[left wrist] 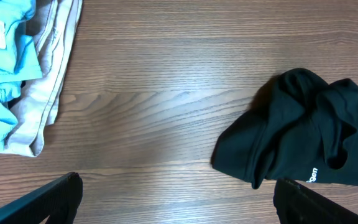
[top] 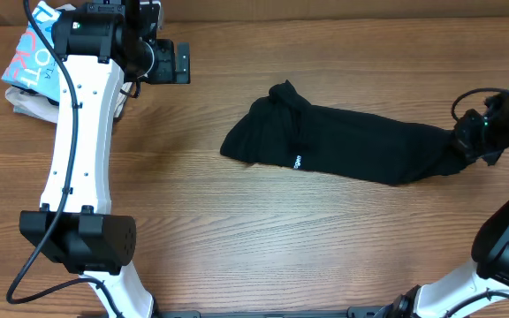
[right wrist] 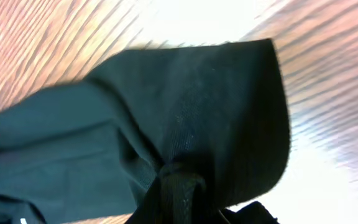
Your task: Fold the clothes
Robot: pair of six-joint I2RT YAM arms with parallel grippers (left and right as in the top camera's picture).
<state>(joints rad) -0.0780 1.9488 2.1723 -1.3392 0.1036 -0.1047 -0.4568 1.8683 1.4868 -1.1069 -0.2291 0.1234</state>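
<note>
The black shirt's bunched end [top: 236, 142] [left wrist: 240, 144] lies below my open left gripper and to its right in the overhead view, so next I move that way and down onto it.
The black shirt [top: 343, 146] lies stretched out across the middle of the wooden table, bunched at its left end, with a small white logo [top: 296, 162] on its front edge. My right gripper [top: 468, 141] is shut on the shirt's right end, and its wrist view shows the black fabric [right wrist: 185, 124] pinched between the jaws [right wrist: 185, 199]. My left gripper [top: 182, 62] is open and empty at the back left, well apart from the shirt. Its wrist view shows the shirt's bunched left end [left wrist: 297, 130] and both open fingers [left wrist: 176, 202].
A light blue shirt [top: 35, 53] lies on a beige garment [top: 34, 104] at the back left corner; both show in the left wrist view, blue [left wrist: 5, 68] and beige [left wrist: 51, 81]. Bare wood lies between that pile and the black shirt.
</note>
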